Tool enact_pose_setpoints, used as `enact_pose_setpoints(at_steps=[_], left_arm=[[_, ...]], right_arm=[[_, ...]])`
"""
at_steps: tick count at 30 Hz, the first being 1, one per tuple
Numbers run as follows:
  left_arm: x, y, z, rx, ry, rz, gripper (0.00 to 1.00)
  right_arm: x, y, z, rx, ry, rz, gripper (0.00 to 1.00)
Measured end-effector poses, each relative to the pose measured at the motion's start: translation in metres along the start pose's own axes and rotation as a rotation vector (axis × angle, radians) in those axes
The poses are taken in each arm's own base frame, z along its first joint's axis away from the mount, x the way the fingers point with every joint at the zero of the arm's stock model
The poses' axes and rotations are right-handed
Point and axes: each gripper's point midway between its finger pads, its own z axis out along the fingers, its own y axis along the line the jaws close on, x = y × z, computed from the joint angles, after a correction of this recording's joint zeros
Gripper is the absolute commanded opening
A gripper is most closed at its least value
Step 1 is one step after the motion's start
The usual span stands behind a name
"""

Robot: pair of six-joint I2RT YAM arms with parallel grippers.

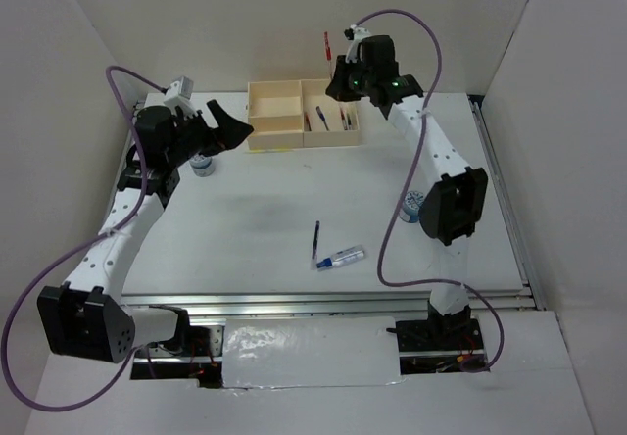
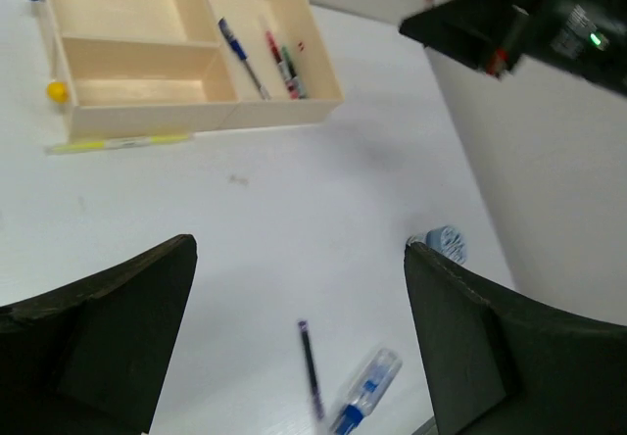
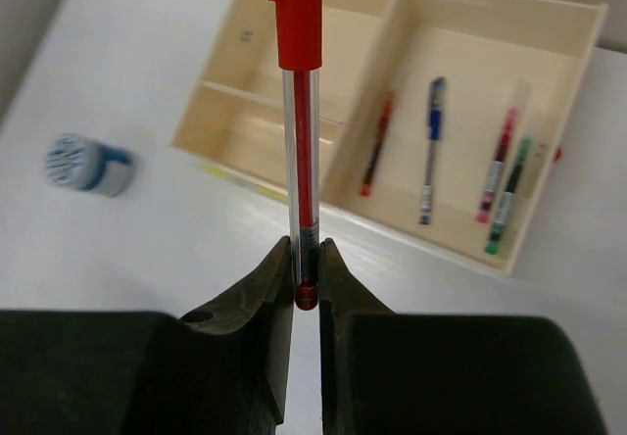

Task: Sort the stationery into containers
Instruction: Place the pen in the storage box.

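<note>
The box's bare bottom shows in the gap [image 1: 333, 119] [image 3: 465, 153] between the blue and pink pens, so my right gripper should next lower the red pen toward that gap, over the box's large section.
The cream-yellow box [image 1: 276, 88] stands at the table's back, with several pens [image 1: 320, 117] in its large right section. They show in the right wrist view as a red pen [image 3: 376, 143], a blue pen [image 3: 431, 146] and two more. My right gripper [image 3: 306, 270] is shut on the end of a red pen [image 3: 302, 112] and holds it up over the box [image 1: 345, 71]. My left gripper [image 1: 231, 127] is open and empty left of the box. A blue pen [image 1: 315, 242] and a clear blue-ended tube [image 1: 345, 257] lie on the table's middle, toward the front edge [image 2: 299, 249].
One blue-and-white cylinder [image 1: 203, 165] sits under the left arm, and another [image 1: 412, 207] sits by the right arm. A yellow pen [image 2: 118, 143] lies along the box's front wall. White walls close in on three sides of the table.
</note>
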Motion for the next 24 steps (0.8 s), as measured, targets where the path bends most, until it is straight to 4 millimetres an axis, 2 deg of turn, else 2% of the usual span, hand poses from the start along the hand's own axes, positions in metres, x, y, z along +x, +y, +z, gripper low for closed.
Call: enact_pose_setpoints(at_steps=[2, 7, 11, 15, 20, 21, 23, 24], left_arm=[[0.009, 0.003, -0.012, -0.017, 0.012, 0.051, 0.99], [0.027, 0.004, -0.041, -0.018, 0.003, 0.145, 0.99], [0.037, 0.002, -0.048, -0.006, 0.015, 0.175, 0.99], [0.053, 0.006, -0.048, -0.011, 0.062, 0.187, 0.99], [0.068, 0.015, -0.049, -0.030, 0.107, 0.173, 0.99], [0.070, 0.016, -0.049, -0.031, 0.114, 0.171, 0.99], [0.073, 0.017, -0.049, -0.031, 0.126, 0.166, 0.99], [0.075, 0.017, -0.050, -0.031, 0.133, 0.164, 0.99]], right_arm=[[0.012, -0.025, 0.026, 0.086, 0.015, -0.020, 0.00], [0.076, -0.083, 0.078, 0.249, 0.129, -0.039, 0.00], [0.110, -0.109, 0.105, 0.305, 0.171, -0.041, 0.00], [0.116, -0.119, 0.124, 0.322, 0.147, -0.050, 0.03], [0.110, -0.122, 0.128, 0.334, 0.112, -0.050, 0.12], [0.106, -0.123, 0.128, 0.335, 0.098, -0.045, 0.19], [0.103, -0.123, 0.129, 0.337, 0.082, -0.036, 0.26], [0.101, -0.123, 0.129, 0.337, 0.076, -0.034, 0.33]])
